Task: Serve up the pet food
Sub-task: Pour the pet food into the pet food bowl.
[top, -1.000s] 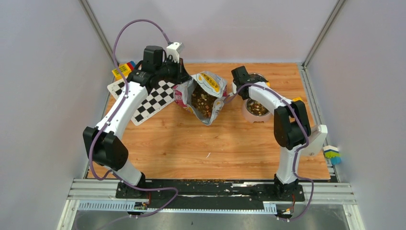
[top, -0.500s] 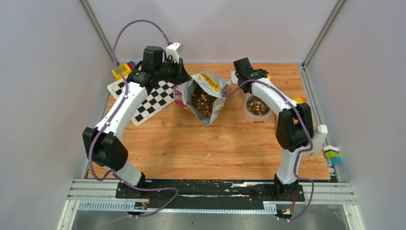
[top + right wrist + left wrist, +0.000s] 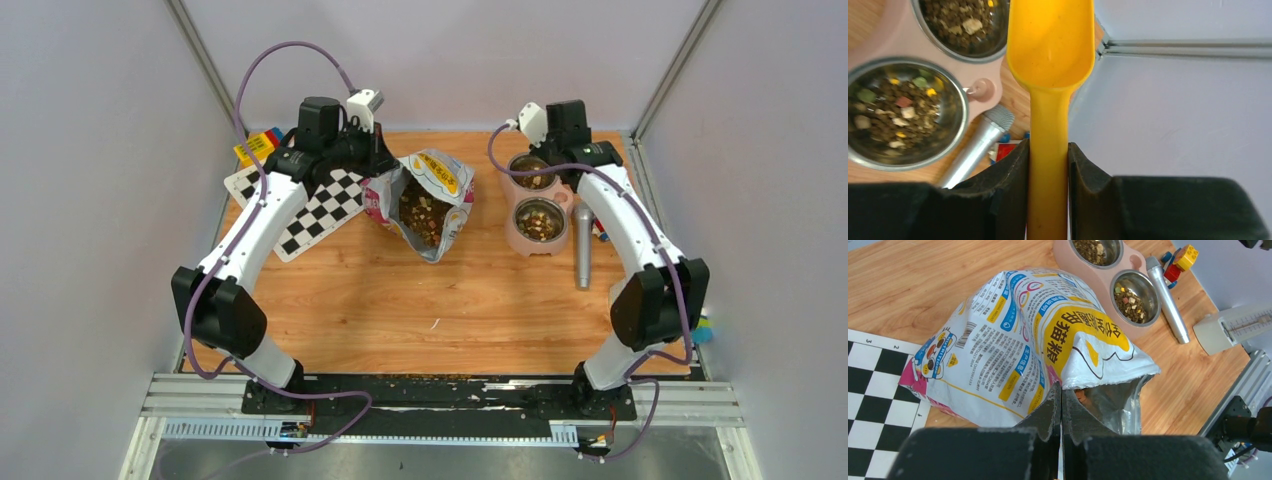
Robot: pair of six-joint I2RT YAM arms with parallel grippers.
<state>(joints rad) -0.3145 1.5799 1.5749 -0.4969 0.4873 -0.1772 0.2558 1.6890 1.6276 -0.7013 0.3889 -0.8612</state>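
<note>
Next I need to move my right gripper left in the top view and down to release the scoop, as the gap between bag and feeder [image 3: 513,240] lies below there.
The pet food, small brown kibble, fills the open cat-print bag [image 3: 424,200] and lies in both steel bowls [image 3: 540,221] of the pink feeder [image 3: 513,240]. My left gripper [image 3: 1062,390] is shut on the rim of the bag [image 3: 1013,335], holding its mouth open. At the back right, my right gripper [image 3: 1048,150] is shut on the handle of the yellow scoop [image 3: 1050,45]. The scoop is empty and hangs past the far bowl [image 3: 955,20], over the table's edge. The near bowl [image 3: 893,115] holds kibble with coloured bits.
A silver cylinder [image 3: 583,246] lies right of the feeder, with toy bricks [image 3: 1180,260] behind it. A checkerboard [image 3: 310,205] lies under the left arm, a yellow block [image 3: 258,146] at its far corner. Grey walls close in both sides; a blue-yellow block [image 3: 692,322] sits right.
The right arm has risen with the scoop from the far bowl. The left arm and the bag have not moved.
</note>
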